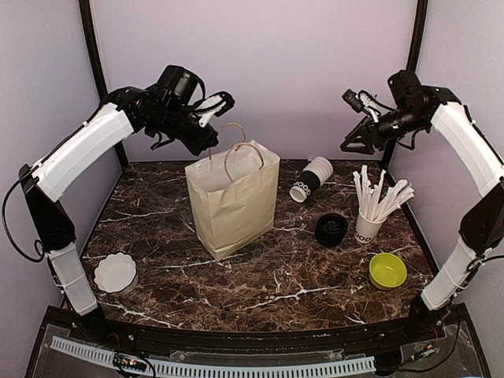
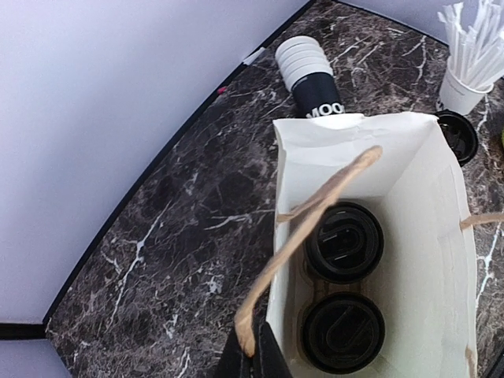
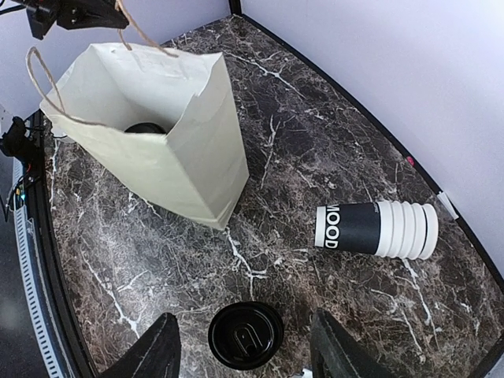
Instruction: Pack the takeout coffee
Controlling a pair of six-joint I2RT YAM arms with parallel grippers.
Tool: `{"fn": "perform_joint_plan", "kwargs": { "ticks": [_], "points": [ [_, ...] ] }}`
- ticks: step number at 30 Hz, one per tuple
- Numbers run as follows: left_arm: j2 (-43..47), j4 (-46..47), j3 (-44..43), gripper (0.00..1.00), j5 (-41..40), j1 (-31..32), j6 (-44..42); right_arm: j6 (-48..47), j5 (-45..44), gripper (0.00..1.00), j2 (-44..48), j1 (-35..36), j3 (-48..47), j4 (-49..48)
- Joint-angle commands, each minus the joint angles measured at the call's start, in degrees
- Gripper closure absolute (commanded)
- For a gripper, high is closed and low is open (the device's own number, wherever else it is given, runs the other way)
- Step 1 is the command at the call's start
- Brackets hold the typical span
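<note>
My right gripper will lower its open fingers around the stick's loose upper end (image 1: 382, 177), because that end is below it and to its right in the top view.
Two takeout coffee cups (image 2: 344, 242) (image 2: 342, 332) with black lids stand side by side inside the open paper bag (image 1: 233, 201) at the table's middle. In the right wrist view only a dark lid edge (image 3: 144, 127) shows over the bag's rim. My left gripper (image 2: 253, 354) is above the bag's back left corner, shut on one brown handle (image 2: 315, 205) and holding it up. The other handle (image 1: 244, 157) stands free. My right gripper (image 3: 244, 323) hangs open high over the table's right side, nothing between its fingers.
A stack of empty cups (image 1: 312, 179) lies on its side to the right of the bag. Black lids (image 1: 331, 229) sit beside a cup of white sticks (image 1: 370, 216). A green bowl (image 1: 387, 270) is front right, a white bowl (image 1: 116, 272) front left.
</note>
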State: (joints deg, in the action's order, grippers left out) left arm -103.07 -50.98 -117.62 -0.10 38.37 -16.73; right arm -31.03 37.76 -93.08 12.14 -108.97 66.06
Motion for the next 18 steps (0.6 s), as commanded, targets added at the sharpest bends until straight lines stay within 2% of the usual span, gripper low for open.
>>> {"fn": "perform_joint_plan", "kwargs": {
  "ticks": [1, 3, 5, 9, 11, 15, 18],
  "points": [
    [1.04, -0.98, -0.73, 1.0, -9.74, -1.69, 1.92, -0.91, 0.06, 0.44, 2.6, -0.94, 0.77, 0.67],
    [0.53, -0.85, -0.81, 0.98, -11.37, -2.46, 2.15, -1.73, -0.48, 0.43, 3.86, -1.76, 1.15, 1.85],
    [0.03, -0.76, -0.89, 0.87, -10.82, -2.81, 2.19, -2.2, -1.35, 0.43, 5.63, -2.91, 2.69, 2.41],
    [-0.65, -1.62, -2.78, 0.43, -9.66, -2.86, 2.87, -1.88, -5.0, 0.43, 8.79, -5.6, 6.25, 1.83],
    [-0.14, -2.25, -3.87, 0.35, -9.21, -2.8, 3.27, -1.67, -6.65, 0.43, 9.22, -8.35, 7.27, 2.09],
    [3.9, -1.89, -2.59, 0.29, -7.72, -2.78, 3.94, -1.26, -10.09, 0.43, 9.07, -13.87, 9.57, 2.37],
    [11.18, 4.19, 5.14, 0.24, -7.89, -2.77, 3.83, -1.05, -12.66, 0.43, 9.15, -14.68, 12.54, 0.49]
  ]
}}
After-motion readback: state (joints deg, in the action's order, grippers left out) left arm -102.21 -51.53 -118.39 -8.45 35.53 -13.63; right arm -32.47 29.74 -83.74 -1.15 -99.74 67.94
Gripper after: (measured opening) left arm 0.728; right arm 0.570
